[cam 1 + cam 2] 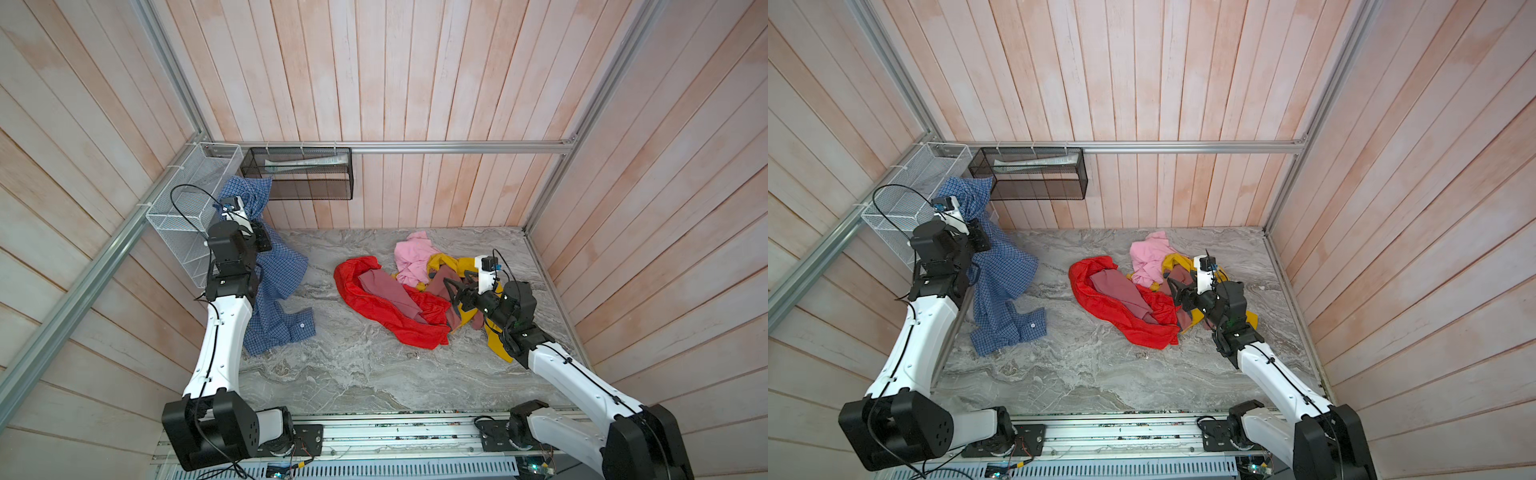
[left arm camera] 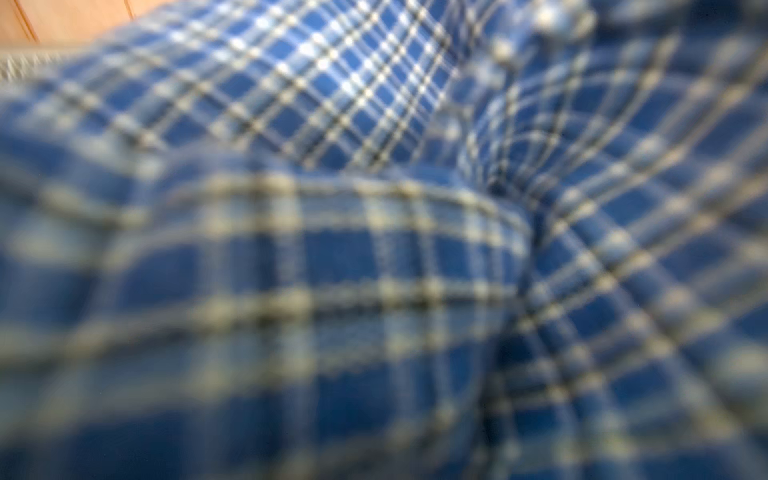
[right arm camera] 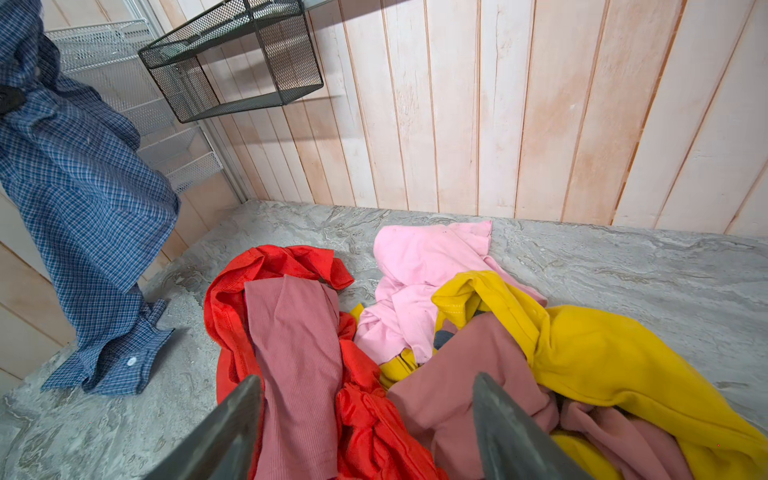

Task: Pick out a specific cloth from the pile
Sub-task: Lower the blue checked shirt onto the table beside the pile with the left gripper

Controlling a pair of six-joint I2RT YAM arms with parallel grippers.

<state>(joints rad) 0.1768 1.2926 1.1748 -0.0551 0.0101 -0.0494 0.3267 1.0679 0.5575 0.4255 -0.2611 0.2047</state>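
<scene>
My left gripper goes down toward the tabletop (image 1: 283, 326) beside the buttoned cuff next and lets go of the cloth while still above it, since that spot is clear of the pile.
The cloth (image 1: 278, 282) (image 1: 1000, 278), a blue-and-white small-checked shirt, hangs at the left, well apart from the pile, with its lower end and a buttoned cuff lying on the table. My left gripper (image 1: 261, 240) (image 1: 980, 239) is shut on it high up, fingertips buried in fabric. The left wrist view is filled with blurred check cloth (image 2: 374, 124). The pile (image 1: 374, 299) (image 1: 1108, 299) (image 3: 291, 332) of red, pink, yellow and dusty-rose garments lies right of centre. My right gripper (image 1: 457, 286) (image 1: 1179, 286) (image 3: 365, 382) hovers open over the pile's near side, holding nothing.
A white wire basket (image 1: 187, 208) hangs on the left wall just behind the lifted cloth. A black mesh basket (image 1: 299, 174) (image 3: 232, 58) hangs on the back wall. The grey marble table (image 1: 353, 374) is enclosed by wooden walls and aluminium rails.
</scene>
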